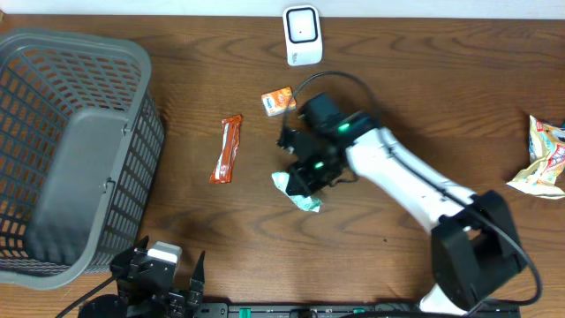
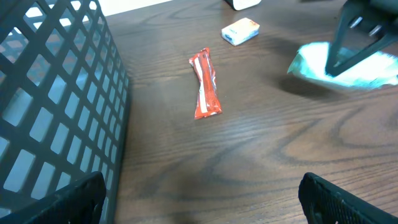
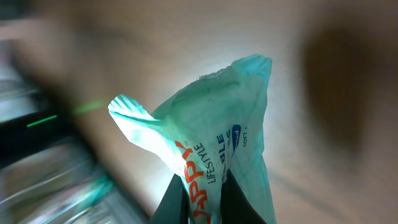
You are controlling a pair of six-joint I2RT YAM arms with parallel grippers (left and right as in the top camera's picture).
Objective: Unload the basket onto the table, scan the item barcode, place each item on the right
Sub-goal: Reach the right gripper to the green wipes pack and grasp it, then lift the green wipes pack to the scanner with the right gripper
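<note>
The robot should next move its right gripper outward over the scanner, then across to release beside the snack bag, since that bag lies to its right in the overhead view.
The item, a teal and white packet with orange lettering, is pinched in my right gripper near the table's middle. In the right wrist view the dark fingers of the right gripper are shut on the packet, which looks raised off the wood. No barcode shows on it. A white scanner stands at the back edge, well beyond the packet. My left gripper rests at the front left, and it stands wide open with nothing between its fingers. That view also shows the packet.
A grey mesh basket fills the left side. A red bar wrapper lies between basket and packet. A small orange and white box sits behind the right gripper. A crumpled snack bag lies at the right edge.
</note>
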